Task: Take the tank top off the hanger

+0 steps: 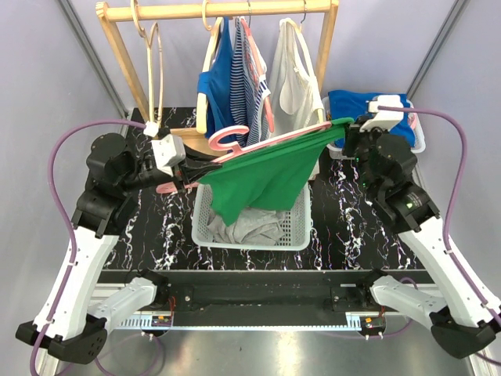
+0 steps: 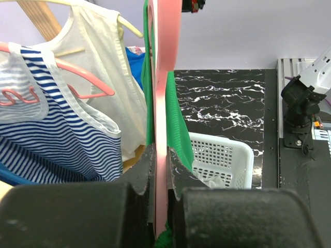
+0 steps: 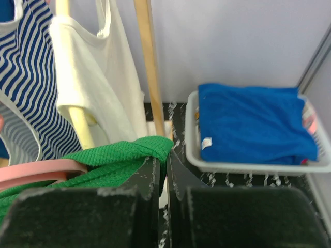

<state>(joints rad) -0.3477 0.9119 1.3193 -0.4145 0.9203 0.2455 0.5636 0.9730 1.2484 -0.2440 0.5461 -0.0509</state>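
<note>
My right gripper brings the tank top's strap down toward the basket (image 1: 297,231) below it next, to the left in the top view. It stays clear of the hanger's end, then releases.
A green tank top (image 1: 262,174) hangs on a pink hanger (image 1: 270,139) held slanted above the white basket (image 1: 297,231). My left gripper (image 1: 186,174) is shut on the hanger's lower left end; in the left wrist view the pink bar (image 2: 162,155) stands clamped between the fingers, green fabric (image 2: 178,129) beside it. My right gripper (image 1: 350,135) is shut on the top's strap at the hanger's upper right end; in the right wrist view the green fabric (image 3: 124,155) is pinched between the fingers (image 3: 150,175), and the pink hanger (image 3: 41,170) shows at the left.
A wooden rack (image 1: 219,11) at the back holds a blue striped top (image 1: 246,74), a white top (image 1: 296,74) and an empty hanger (image 1: 153,70). The white basket holds grey clothes (image 1: 243,227). A tray with blue cloth (image 1: 383,110) sits back right.
</note>
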